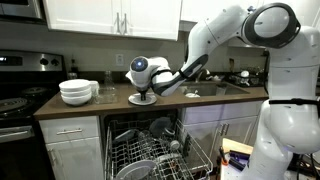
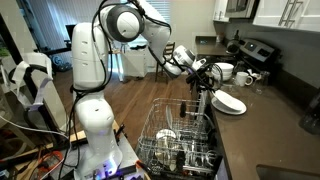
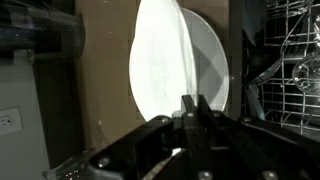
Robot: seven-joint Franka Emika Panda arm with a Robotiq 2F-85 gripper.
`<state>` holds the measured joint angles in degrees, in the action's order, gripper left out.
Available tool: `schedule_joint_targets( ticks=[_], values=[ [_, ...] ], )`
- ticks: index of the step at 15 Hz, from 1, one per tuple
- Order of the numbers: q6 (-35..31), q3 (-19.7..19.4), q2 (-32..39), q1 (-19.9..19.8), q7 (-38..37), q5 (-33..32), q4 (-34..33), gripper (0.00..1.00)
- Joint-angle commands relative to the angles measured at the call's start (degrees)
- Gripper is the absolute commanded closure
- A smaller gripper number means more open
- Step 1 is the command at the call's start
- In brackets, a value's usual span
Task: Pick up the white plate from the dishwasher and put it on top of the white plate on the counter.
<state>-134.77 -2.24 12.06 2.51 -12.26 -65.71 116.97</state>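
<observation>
The held plate is nearly edge-on right over the counter plate (image 1: 142, 100), so my gripper should next lower a little and release its rim.
In the wrist view my gripper (image 3: 190, 108) is shut on the rim of a white plate (image 3: 155, 65), which it holds nearly edge-on. Right behind it lies a second white plate (image 3: 210, 60) on the brown counter. In both exterior views the gripper (image 1: 145, 86) (image 2: 207, 84) hovers just above the counter plate (image 1: 143, 98) (image 2: 230, 103). The held plate is hard to make out there. I cannot tell whether the two plates touch.
The dishwasher is open below the counter, its rack (image 1: 150, 155) (image 2: 180, 140) pulled out and still holding dishes. A stack of white bowls (image 1: 78, 92) and a glass (image 1: 106, 93) stand beside the plate. Mugs (image 2: 245, 77) and a stove (image 1: 20, 100) are beyond.
</observation>
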Motion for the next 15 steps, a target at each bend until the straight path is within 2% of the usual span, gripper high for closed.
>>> schedule_joint_targets(
  ticks=[1,7,15],
  values=[
    [-2.19,-0.36,1.75,-1.1,-2.03,-3.39,-2.48,0.99],
    [-2.71,-0.77,4.21,-2.28,0.76,-0.77,-4.99,0.99],
    [-3.64,-0.61,5.8,-2.7,0.99,0.03,-6.31,0.99]
  ],
)
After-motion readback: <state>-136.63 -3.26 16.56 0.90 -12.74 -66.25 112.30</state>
